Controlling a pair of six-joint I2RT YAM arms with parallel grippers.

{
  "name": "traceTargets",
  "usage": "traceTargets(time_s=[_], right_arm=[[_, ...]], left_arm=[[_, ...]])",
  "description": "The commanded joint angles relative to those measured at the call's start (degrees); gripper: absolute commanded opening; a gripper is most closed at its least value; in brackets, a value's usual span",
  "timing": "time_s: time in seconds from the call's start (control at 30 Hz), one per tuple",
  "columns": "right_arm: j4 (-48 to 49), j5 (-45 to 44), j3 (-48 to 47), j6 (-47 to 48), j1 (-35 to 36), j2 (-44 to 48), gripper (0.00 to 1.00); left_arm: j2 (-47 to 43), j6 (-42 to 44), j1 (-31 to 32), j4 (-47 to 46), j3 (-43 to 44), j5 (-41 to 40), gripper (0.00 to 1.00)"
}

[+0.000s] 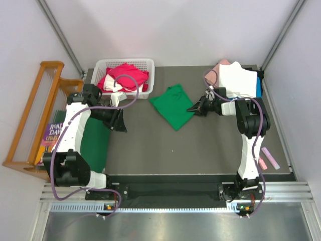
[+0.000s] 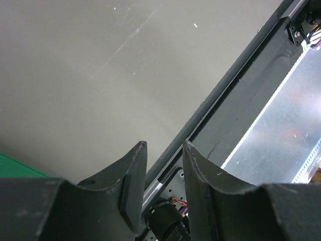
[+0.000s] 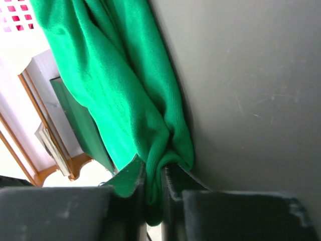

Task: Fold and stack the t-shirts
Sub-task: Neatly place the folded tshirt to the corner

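The green t-shirt (image 1: 173,106) (image 3: 120,95) lies folded, so next my right gripper needs to lift, sweep to the right in the top view across the pile, and bring the cloth down there.
A bright green t-shirt (image 1: 173,106) lies folded on the grey table top at mid-back. My right gripper (image 1: 192,108) is at its right edge and is shut on a bunch of its cloth; the pinched fold shows in the right wrist view (image 3: 150,130) between the fingers (image 3: 131,176). My left gripper (image 1: 120,124) hangs over the table's left part, open and empty, with its fingers (image 2: 134,165) apart above bare table. Red and pink t-shirts (image 1: 124,76) fill a white basket (image 1: 150,64). A pile of pink, white and blue t-shirts (image 1: 235,78) sits at the back right.
A darker green mat (image 1: 95,143) lies at the table's left edge under the left arm. A wooden rack (image 1: 35,115) with a book stands left of it. Two pink strips (image 1: 268,157) lie near the right edge. The table's front rail (image 2: 235,75) runs below the left gripper.
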State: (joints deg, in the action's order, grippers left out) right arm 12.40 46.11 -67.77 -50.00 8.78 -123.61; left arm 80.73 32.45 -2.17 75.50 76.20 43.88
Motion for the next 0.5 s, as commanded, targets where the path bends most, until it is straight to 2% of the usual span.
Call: traceTargets(time_s=[0.0, 0.07, 0.23, 0.47], right_arm=[[-2.98, -1.9, -1.83, 2.62, 0.98, -1.19, 0.0], [-5.27, -1.55, -5.86, 4.37, 0.98, -1.11, 0.0], [-21.94, -4.0, -21.68, 11.32, -0.86, -1.45, 0.0], [-33.92, -3.74, -49.71, 9.84, -12.45, -5.93, 0.0]], left_arm=[[-1.1, 1.74, -0.2, 1.84, 2.11, 0.95, 0.4], [-1.45, 1.92, -0.2, 1.93, 1.76, 0.86, 0.4], [-1.8, 2.01, -0.2, 1.75, 0.7, 0.68, 0.4], [-2.15, 1.92, -0.29, 0.87, -1.05, -0.37, 0.4]])
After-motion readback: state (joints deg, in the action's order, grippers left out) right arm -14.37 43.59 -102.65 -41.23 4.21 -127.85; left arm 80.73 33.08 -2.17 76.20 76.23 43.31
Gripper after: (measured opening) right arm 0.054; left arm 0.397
